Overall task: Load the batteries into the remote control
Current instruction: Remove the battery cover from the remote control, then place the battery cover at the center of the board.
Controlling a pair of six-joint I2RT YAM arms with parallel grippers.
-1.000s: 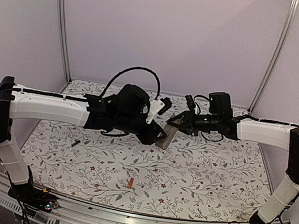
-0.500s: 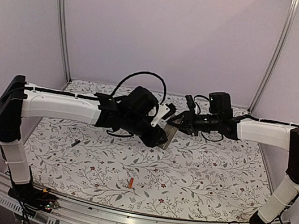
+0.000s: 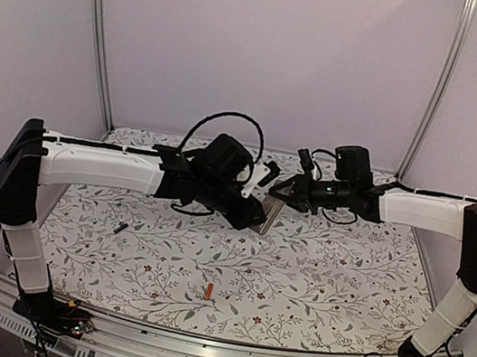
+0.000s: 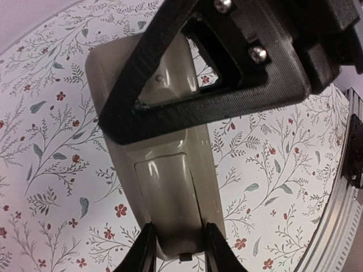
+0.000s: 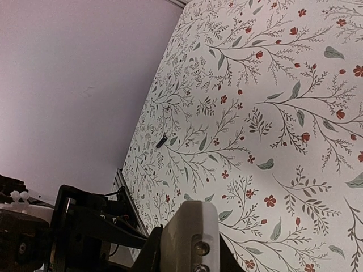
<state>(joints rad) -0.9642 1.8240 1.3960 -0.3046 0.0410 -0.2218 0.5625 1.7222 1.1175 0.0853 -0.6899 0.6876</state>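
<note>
The left gripper goes down to the left in the top view and releases the cover panel next, since bare tabletop beyond the orange-red battery lies below it there.
The remote control hangs in the air above the middle of the table, its grey-beige back turned to the left wrist camera. My right gripper is shut on its upper end; one of its black fingers crosses the back. My left gripper pinches the lower end, its tips flanking the cover panel. The orange-red battery lies near the front edge. The dark battery lies far left and also shows as a speck in the right wrist view.
An aluminium rail runs along the table's near edge and shows again in the left wrist view. Metal posts stand at the back corners against pale walls. The floral tabletop spreads beneath both arms.
My left arm has swung right and reached the remote, and its jaws have narrowed onto the remote's lower end. The right arm, the remote and both batteries have stayed put.
</note>
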